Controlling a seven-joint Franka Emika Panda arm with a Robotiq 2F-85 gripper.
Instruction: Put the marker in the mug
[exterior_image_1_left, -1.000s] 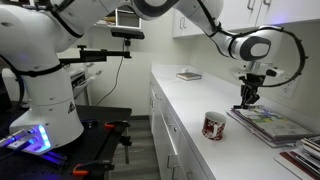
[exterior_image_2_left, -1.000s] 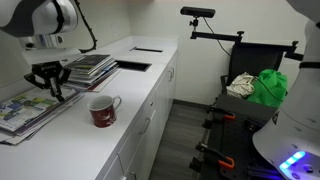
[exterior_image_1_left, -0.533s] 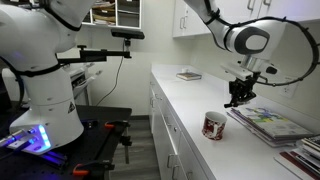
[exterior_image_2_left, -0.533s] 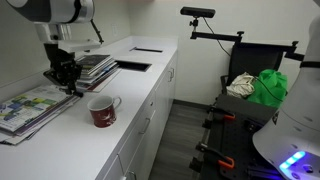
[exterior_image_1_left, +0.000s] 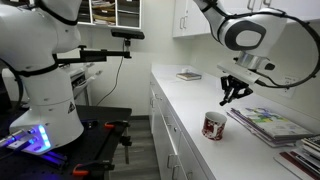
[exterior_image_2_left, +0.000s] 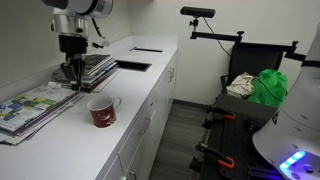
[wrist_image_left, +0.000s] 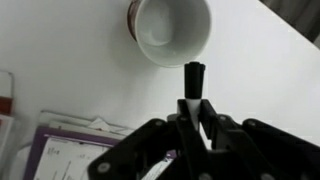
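My gripper tilts over and rises next, back toward the counter edge, and it's too early to release the marker (wrist_image_left: 193, 82) inside the mug (wrist_image_left: 172, 28).
The mug (exterior_image_1_left: 213, 125) is squat, dark red and white patterned, standing on the white counter; it also shows in an exterior view (exterior_image_2_left: 101, 110) with its handle toward the counter edge. In the wrist view its pale inside (wrist_image_left: 171, 28) is at the top. My gripper (exterior_image_1_left: 232, 92) is in the air above and a little behind the mug, also seen in an exterior view (exterior_image_2_left: 73, 72). It is shut on the marker (wrist_image_left: 193, 82), a slim stick with a dark cap and white body that points toward the mug's rim.
Magazines lie on the counter behind the mug (exterior_image_1_left: 268, 122) and show in an exterior view (exterior_image_2_left: 40, 100). A small book (exterior_image_1_left: 188, 75) lies farther along the counter. A sink cutout (exterior_image_2_left: 133, 66) is at the far end. The counter edge runs beside the mug.
My gripper has risen off the magazines with the marker in it and moved toward the mug. The mug has not moved.
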